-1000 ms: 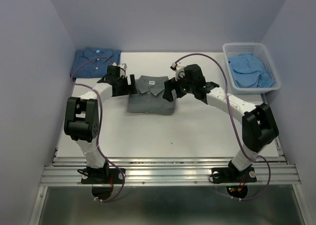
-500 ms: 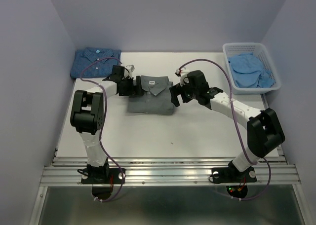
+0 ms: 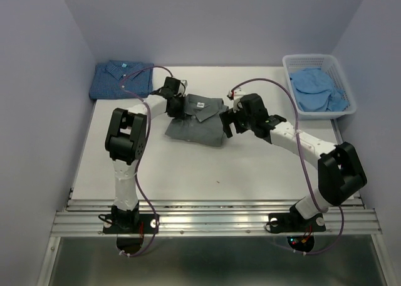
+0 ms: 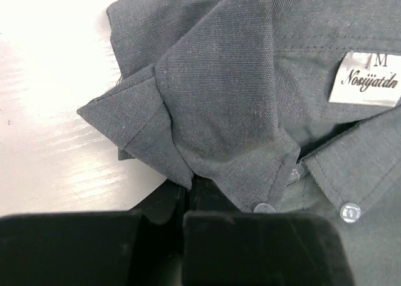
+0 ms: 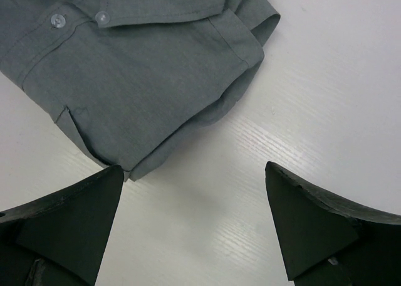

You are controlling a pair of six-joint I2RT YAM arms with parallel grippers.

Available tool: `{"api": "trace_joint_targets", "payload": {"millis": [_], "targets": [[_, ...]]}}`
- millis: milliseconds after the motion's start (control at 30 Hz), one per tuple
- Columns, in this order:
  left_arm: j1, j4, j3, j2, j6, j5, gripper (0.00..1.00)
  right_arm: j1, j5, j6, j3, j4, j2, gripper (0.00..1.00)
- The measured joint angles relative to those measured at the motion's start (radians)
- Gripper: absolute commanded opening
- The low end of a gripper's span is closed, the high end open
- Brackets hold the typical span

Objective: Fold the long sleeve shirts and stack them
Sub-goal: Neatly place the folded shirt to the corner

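Observation:
I will raise my left gripper next, move the grey shirt outward over the dark blue dotted shirt point(image 3: 122, 78) folded at the back, and lower it there.
The folded grey long sleeve shirt point(image 3: 197, 124) lies mid-table, slightly skewed, collar toward the back. My left gripper point(image 3: 175, 104) is at its back left corner, shut on a fold of the grey shirt point(image 4: 238, 91) beside the collar and size label; the cloth edge runs into the closed jaws point(image 4: 188, 192). My right gripper point(image 3: 227, 125) stands open at the shirt's right side. Its fingertips point(image 5: 193, 168) straddle bare table just off the grey shirt's point(image 5: 138, 73) folded corner. A folded dark blue dotted shirt point(image 3: 122, 78) lies at the back left. A pale blue shirt point(image 3: 316, 88) is crumpled in the basket.
A white lattice basket point(image 3: 310, 58) stands at the back right against the wall. Pale walls close in the table point(image 3: 250, 167) on the left, back and right. Both arms' cables arch over the back half.
My left gripper moved onto the grey shirt's collar corner and shut on the cloth. The shirt has shifted right and turned slightly. My right gripper, still open, has slid to the shirt's right side.

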Motion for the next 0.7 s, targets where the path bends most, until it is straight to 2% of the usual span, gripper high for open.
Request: {"api": "trace_joint_targets", "payload": {"millis": [200,467,700], "targets": [[-0.034,-0.115,0.115,0.01,0.025,-0.156,0.0,0.0,0.027,-0.007,-0.063,0.016,-0.061,1.0],[-0.022,-0.14,0.357,0.011,0.208,-0.433,0.0,0.0,0.087,-0.019,-0.11,0.055,-0.129,1.0],[0.043,-0.126,0.56,0.069,0.333,-0.507,0.0,0.0,0.106,-0.037,-0.124,0.087,-0.145,1.0]]}}
